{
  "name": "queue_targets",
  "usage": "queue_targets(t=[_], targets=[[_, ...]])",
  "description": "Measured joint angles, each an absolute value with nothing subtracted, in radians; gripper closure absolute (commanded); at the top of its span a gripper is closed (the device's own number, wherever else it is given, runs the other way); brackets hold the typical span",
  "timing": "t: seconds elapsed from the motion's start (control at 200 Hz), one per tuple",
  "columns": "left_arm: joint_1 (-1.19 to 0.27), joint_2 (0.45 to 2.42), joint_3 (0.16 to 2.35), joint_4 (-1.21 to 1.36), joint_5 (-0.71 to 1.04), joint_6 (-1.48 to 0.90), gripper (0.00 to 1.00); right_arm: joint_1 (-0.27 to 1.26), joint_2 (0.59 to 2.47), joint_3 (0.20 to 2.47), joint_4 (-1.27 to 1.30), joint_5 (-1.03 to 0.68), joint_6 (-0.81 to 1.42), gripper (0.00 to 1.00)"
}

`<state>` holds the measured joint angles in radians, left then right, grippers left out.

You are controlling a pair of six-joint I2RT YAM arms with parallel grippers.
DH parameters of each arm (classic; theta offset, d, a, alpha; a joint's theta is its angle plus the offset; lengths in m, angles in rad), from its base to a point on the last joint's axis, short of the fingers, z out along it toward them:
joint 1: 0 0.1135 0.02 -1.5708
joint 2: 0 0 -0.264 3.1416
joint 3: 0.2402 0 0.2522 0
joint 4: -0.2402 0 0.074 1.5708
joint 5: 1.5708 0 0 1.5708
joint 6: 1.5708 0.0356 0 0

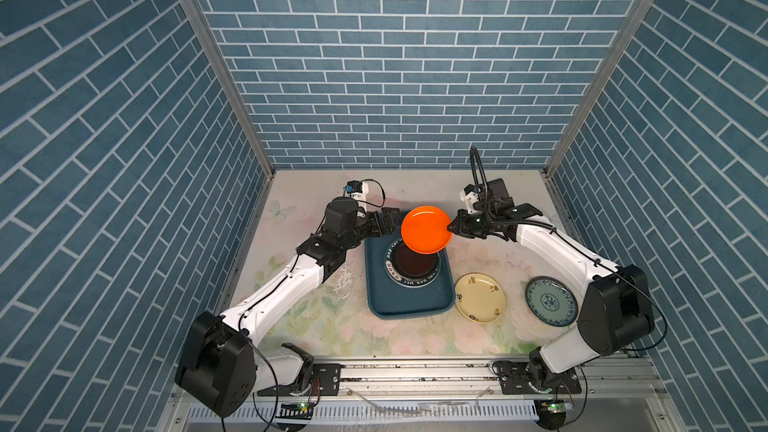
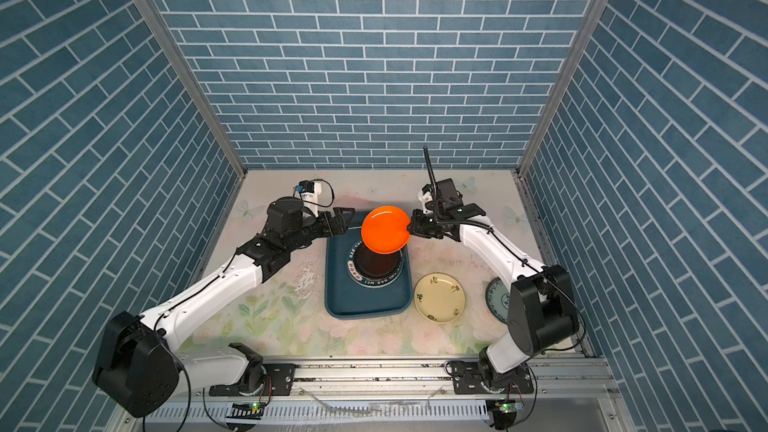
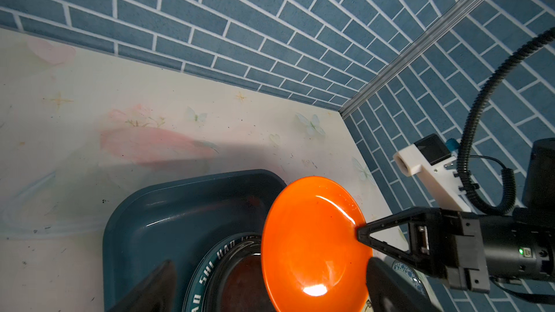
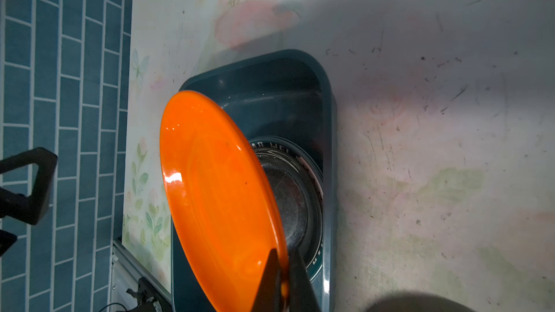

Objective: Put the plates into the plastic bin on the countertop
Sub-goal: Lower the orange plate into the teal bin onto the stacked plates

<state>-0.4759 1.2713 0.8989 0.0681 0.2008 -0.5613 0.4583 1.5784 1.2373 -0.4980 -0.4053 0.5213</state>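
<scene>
My right gripper will next move down and left to release the orange rim onto the black plate (image 1: pixel 415 261) (image 4: pixel 290 196), because the orange plate still hangs tilted above the bin.
My right gripper (image 1: pixel 450 227) (image 4: pixel 282 253) is shut on the rim of the orange plate (image 1: pixel 426 229) (image 2: pixel 384 229) (image 4: pixel 216 190), which hangs tilted above the far half of the dark teal plastic bin (image 1: pixel 409 312) (image 3: pixel 135 235). Inside the bin lies a plate with a green lettered rim (image 1: pixel 390 254) and a black plate (image 1: pixel 415 261) on top of it. My left gripper (image 1: pixel 390 222) (image 2: pixel 343 222) stands open just left of the orange plate, holding nothing. A cream-yellow plate (image 1: pixel 480 297) and a blue-patterned plate (image 1: pixel 550 301) lie on the countertop (image 1: pixel 316 326) right of the bin.
Blue brick walls close in the back and both sides. The right arm's elbow (image 1: pixel 615 313) hangs over the edge of the blue-patterned plate. A metal rail (image 1: pixel 415 371) runs along the front edge.
</scene>
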Motion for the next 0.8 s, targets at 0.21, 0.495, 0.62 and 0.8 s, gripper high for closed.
queue_targets(t=[0.21, 0.495, 0.62, 0.8], targets=[[-0.475, 1.256, 0.894, 0.064, 0.195, -0.562, 0.0, 0.489, 1.669, 1.278, -0.558, -0.413, 0.48, 0.96], [-0.473, 1.249, 0.891, 0.064, 0.183, -0.565, 0.0, 0.524, 1.76, 1.357, -0.637, -0.404, 0.437, 0.96], [-0.471, 1.249, 0.891, 0.063, 0.181, -0.565, 0.0, 0.537, 1.794, 1.383, -0.676, -0.398, 0.42, 0.96], [-0.469, 1.249, 0.891, 0.063, 0.18, -0.566, 0.0, 0.547, 1.822, 1.406, -0.728, -0.374, 0.404, 0.96]])
